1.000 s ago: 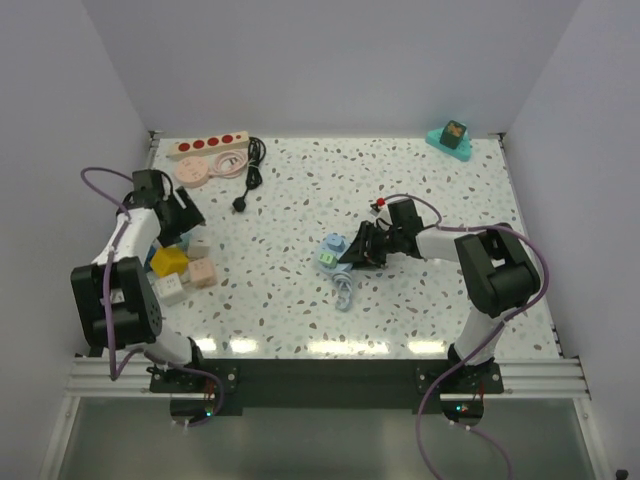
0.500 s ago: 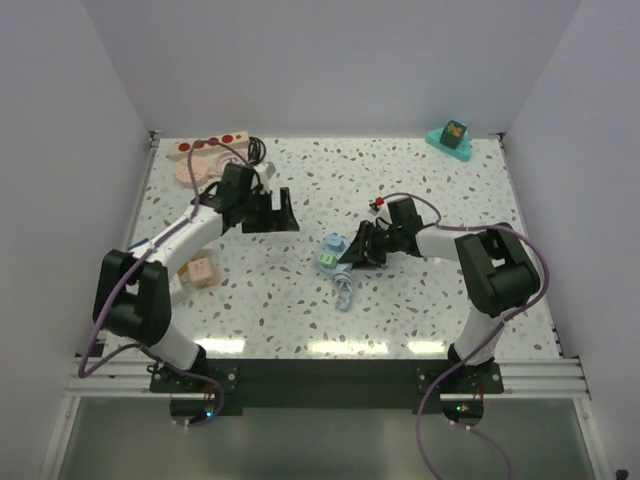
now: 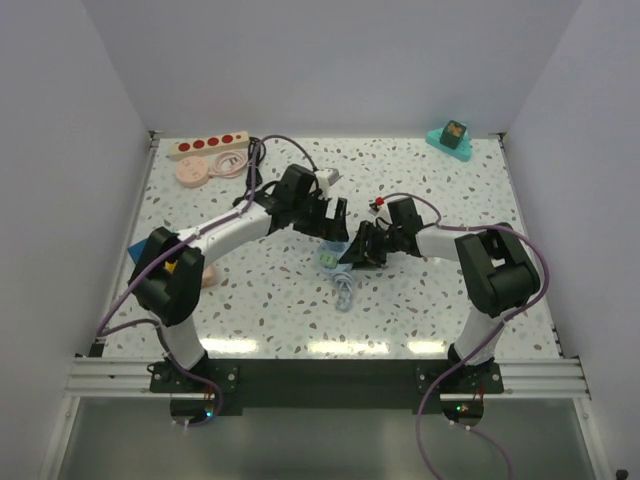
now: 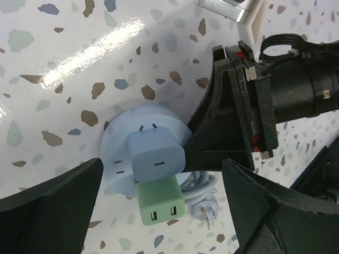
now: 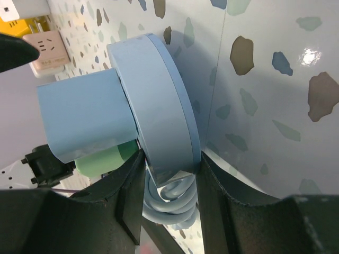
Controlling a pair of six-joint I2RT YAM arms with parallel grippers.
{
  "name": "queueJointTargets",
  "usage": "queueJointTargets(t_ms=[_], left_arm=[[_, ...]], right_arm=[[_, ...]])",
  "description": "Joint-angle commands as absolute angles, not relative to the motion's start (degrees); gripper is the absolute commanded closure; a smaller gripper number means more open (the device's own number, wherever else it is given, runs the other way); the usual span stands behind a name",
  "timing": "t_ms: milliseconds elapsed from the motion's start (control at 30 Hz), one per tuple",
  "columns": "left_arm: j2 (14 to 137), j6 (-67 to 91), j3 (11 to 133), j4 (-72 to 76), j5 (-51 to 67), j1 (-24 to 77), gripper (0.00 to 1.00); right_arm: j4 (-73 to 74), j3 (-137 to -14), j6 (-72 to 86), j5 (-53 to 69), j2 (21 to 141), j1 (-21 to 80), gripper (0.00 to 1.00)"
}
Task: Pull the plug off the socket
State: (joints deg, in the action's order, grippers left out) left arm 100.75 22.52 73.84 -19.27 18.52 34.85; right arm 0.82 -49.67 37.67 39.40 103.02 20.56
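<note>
My left gripper comes down next until its open fingers straddle the light-blue cube plug [image 3: 335, 245] [image 4: 156, 156] and closes, since the cube plug lies below the gap between its fingers.
A light-blue round socket disc [image 3: 328, 259] lies mid-table with a light-blue cube plug [image 4: 156, 156] and a green USB adapter [image 4: 160, 203] pushed into its face. My right gripper [image 5: 169, 164] is shut on the disc's rim [image 5: 161, 90], one finger on each flat side. My left gripper [image 4: 164, 182] hangs open and wide just above the two adapters, touching nothing. The disc's coiled blue cable [image 5: 172, 198] ends in bare prongs. The cream-white power strip [image 3: 207, 146] with red outlets lies at the far left; its black cord [image 3: 256, 155] runs towards my left arm, and its black plug shows just past the arm's edge.
A pink round disc [image 3: 192, 170] with a thin pink cable sits by the strip. A teal holder [image 3: 452, 139] stands at the far right corner. Coloured blocks [image 3: 171, 267] lie at the left under my left arm. The right arm's wrist [image 4: 286, 90] is close beside my left fingers.
My left arm has swung from the blocks at the left across to the blue disc, its jaws open wide all the while. The right arm and the disc have not moved.
</note>
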Motion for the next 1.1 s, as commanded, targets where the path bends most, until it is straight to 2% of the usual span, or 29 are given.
queueJointTargets(t_ms=[0, 133, 267, 300, 367, 400, 467, 500, 567, 733, 967, 1067], left_arm=[[104.05, 19.08, 78.73, -19.23, 15.57, 36.38, 0.0], [109.06, 18.28, 82.43, -23.81, 9.94, 37.79, 0.01], [110.83, 17.23, 83.76, -24.43, 9.75, 37.88, 0.2], [111.09, 16.88, 84.02, -24.78, 10.71, 37.97, 0.31], [111.36, 16.44, 83.94, -25.05, 11.86, 38.06, 0.44], [111.27, 16.0, 83.85, -25.74, 12.04, 38.06, 0.57], [110.83, 15.65, 83.59, -26.54, 12.04, 38.06, 0.75], [110.48, 15.12, 83.41, -27.06, 12.04, 37.97, 0.89], [109.34, 14.77, 83.41, -27.77, 11.87, 37.97, 1.0], [105.66, 15.11, 84.99, -30.67, 11.69, 35.69, 1.0], [102.83, 16.79, 86.48, -33.22, 21.26, 26.29, 1.0], [103.27, 16.35, 89.11, -37.52, 21.01, 24.7, 1.0]], right_arm=[[7.29, -47.64, 34.36, 32.17, 105.21, 21.27, 1.0], [7.03, -47.72, 34.72, 32.08, 105.38, 21.44, 1.0], [6.94, -47.81, 34.89, 31.99, 105.64, 21.53, 1.0], [6.94, -47.9, 34.98, 31.91, 105.64, 21.53, 1.0], [6.77, -47.9, 35.16, 31.73, 105.91, 21.53, 1.0], [6.77, -47.9, 35.33, 31.47, 106.0, 21.53, 1.0], [6.86, -48.08, 35.68, 31.03, 106.35, 21.53, 1.0], [6.94, -48.16, 36.12, 30.5, 106.96, 21.53, 1.0], [7.29, -48.16, 36.65, 29.45, 107.49, 21.45, 1.0], [9.66, -49.04, 37.88, 24.36, 112.05, 21.36, 1.0], [11.68, -49.13, 37.97, 18.4, 119.62, 21.18, 1.0], [13.27, -49.39, 37.88, 16.53, 119.79, 21.09, 1.0]])
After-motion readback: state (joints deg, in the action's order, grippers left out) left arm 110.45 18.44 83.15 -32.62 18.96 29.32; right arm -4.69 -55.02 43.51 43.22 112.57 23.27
